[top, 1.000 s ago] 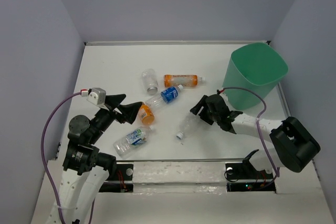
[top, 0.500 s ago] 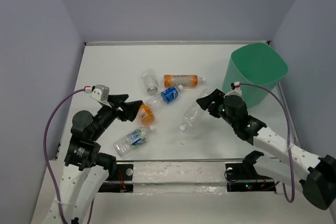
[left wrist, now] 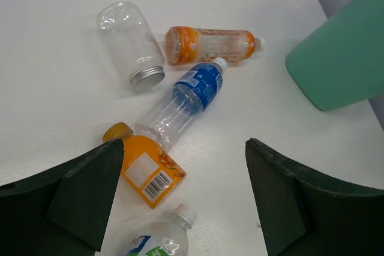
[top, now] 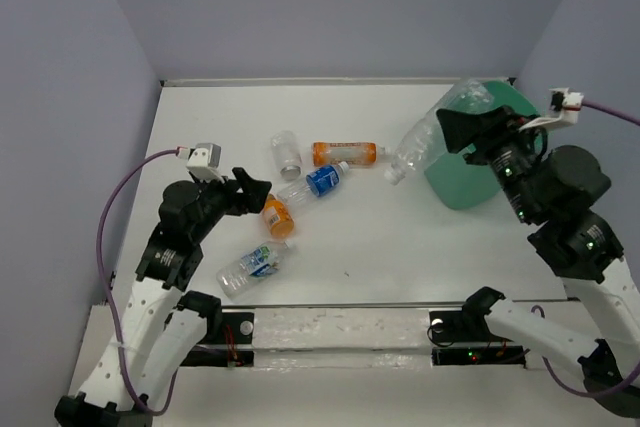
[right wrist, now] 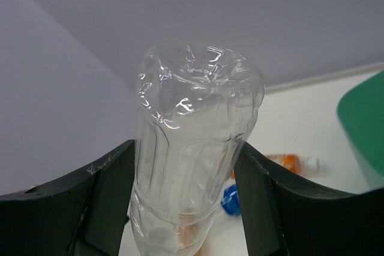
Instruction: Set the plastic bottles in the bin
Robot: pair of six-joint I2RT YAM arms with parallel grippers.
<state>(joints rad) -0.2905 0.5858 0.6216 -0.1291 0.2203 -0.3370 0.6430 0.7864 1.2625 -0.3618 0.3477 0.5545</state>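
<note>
The robot will swing its right gripper outward and to the right in the top view, over the bin's opening (top: 510, 99), to release the clear bottle, whose cap hangs outside the bin's rim.
My right gripper (top: 462, 129) is shut on a clear crumpled bottle (top: 428, 134) and holds it in the air at the left rim of the mint-green bin (top: 455, 185). In the right wrist view the bottle (right wrist: 192, 142) fills the gap between the fingers. My left gripper (top: 255, 195) is open and empty, above a short orange bottle (top: 277, 217). On the table lie a blue-label bottle (top: 315, 185), a long orange bottle (top: 345, 154), a clear silver-capped bottle (top: 286, 154) and a green-blue label bottle (top: 252, 265). The left wrist view shows the short orange bottle (left wrist: 144, 172) beside the left finger.
The bin stands at the far right of the white table, near the right wall. Grey walls close the table on the left, back and right. The bin's side (left wrist: 345, 58) shows at the upper right of the left wrist view.
My right gripper has lifted the clear bottle off the table and carried it up and right to the bin's rim. My left gripper has shifted a little to the right.
</note>
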